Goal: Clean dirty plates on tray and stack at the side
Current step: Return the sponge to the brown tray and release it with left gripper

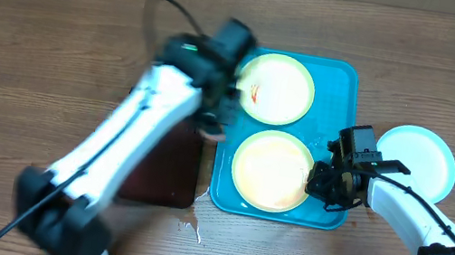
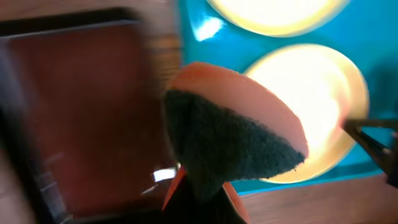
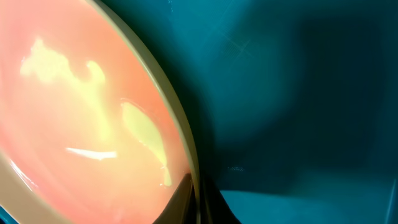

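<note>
The empty dark brown tray (image 2: 93, 121) lies below my left gripper and to its left in the overhead view, so I will move that way, lower and release the sponge (image 2: 233, 127).
The turquoise tray (image 1: 344, 82) holds two pale yellow-green plates. The far plate (image 1: 281, 88) has a red-orange smear on its left side. My right gripper (image 1: 326, 180) is shut on the right rim of the near plate (image 1: 268, 169). The right wrist view shows the fingers (image 3: 198, 194) pinching that plate's (image 3: 74, 112) edge over the tray (image 3: 292, 81). A third plate (image 1: 422, 158) lies on the table right of the tray. My left gripper (image 1: 214, 114), blurred, is at the tray's left edge, shut on a sponge (image 2: 233, 127) with a dark scouring face.
A dark brown tray (image 1: 168, 166) sits left of the turquoise tray, partly under the left arm; it also shows in the left wrist view (image 2: 81, 118). A small wet spill lies on the wooden table (image 1: 38, 52) near the front edge.
</note>
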### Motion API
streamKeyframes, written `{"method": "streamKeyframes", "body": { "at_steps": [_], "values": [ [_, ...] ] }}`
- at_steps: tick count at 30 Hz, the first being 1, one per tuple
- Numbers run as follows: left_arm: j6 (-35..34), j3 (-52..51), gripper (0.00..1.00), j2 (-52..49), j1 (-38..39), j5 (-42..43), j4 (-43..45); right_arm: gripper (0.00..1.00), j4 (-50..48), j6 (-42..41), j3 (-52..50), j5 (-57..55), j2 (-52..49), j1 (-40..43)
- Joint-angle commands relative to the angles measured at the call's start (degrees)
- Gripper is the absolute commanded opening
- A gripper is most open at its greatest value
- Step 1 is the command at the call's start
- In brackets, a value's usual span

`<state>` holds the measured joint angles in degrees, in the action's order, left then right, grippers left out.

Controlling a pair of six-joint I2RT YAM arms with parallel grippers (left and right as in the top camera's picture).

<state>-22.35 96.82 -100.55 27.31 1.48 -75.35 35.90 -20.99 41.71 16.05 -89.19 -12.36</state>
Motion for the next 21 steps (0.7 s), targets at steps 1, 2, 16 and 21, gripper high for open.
{"method": "streamKeyframes", "body": {
  "at_steps": [1,2,16,21],
  "values": [
    [0.5,-0.4,0.04,1.3,-6.6,-8.2,-3.5,0.04,0.4,0.8,-1.1,-3.1,-0.5,0.1],
    [0.5,-1.2,0.04,1.3,-8.4,-8.6,-3.9,0.04,0.4,0.8,-1.1,-3.1,-0.5,0.1],
    [1.6,-33.4,0.04,1.2,-19.5,0.6,20.0,0.04,0.4,0.8,-1.1,-3.1,-0.5,0.1],
    [1.6,-32.5,0.35,1.3,-19.5,1.3,19.6,0.04,4.2,0.9,0.9,-3.4,-0.3,0.1]
  ]
}}
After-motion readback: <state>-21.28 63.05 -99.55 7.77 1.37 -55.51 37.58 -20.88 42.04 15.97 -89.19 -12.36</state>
